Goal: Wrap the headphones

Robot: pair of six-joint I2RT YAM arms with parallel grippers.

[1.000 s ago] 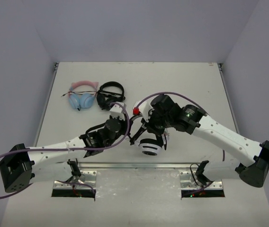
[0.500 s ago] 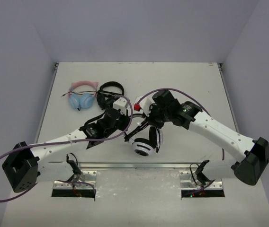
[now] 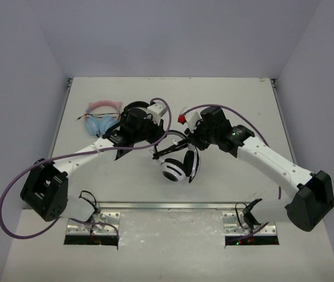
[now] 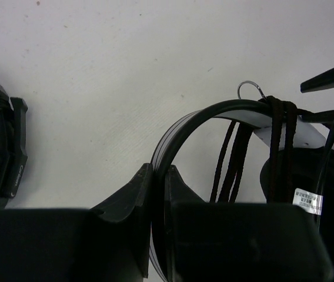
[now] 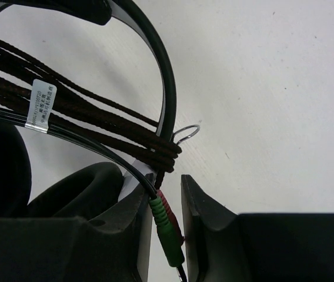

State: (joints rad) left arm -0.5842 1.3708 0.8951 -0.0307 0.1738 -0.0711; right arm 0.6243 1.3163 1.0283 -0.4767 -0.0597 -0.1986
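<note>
The cable [image 4: 281, 129] is already wound round the headband, so the robot's left gripper needs to go down next toward the bare tabletop beneath the white headphones [image 4: 197, 154] and let go of the headband there.
The white headphones [image 3: 173, 170] hang near the table's middle, held between both grippers. My left gripper [image 3: 158, 143] is shut on the headband; in the left wrist view the black band [image 4: 214, 111] runs between the closed jaws of that gripper [image 4: 160, 171]. The thin dark cable [image 4: 281, 129] is wound several times round the headband, also seen in the right wrist view [image 5: 96, 117]. My right gripper [image 3: 189, 147] grips the cable end; the green and red plugs [image 5: 166, 226] sit between its nearly closed jaws [image 5: 167, 179].
The pink-and-blue cat-ear headphones [image 3: 101, 120] and the all-black pair [image 3: 133, 110] lie at the back left, just behind my left wrist; the black pair shows at the left edge of the left wrist view [image 4: 2, 153]. A small metal ring [image 5: 187, 134] hangs at the headband.
Both arms have carried the headphones away from the front edge toward the table's middle. The left wrist has swung back beside the black pair; the right wrist has moved back and right.
</note>
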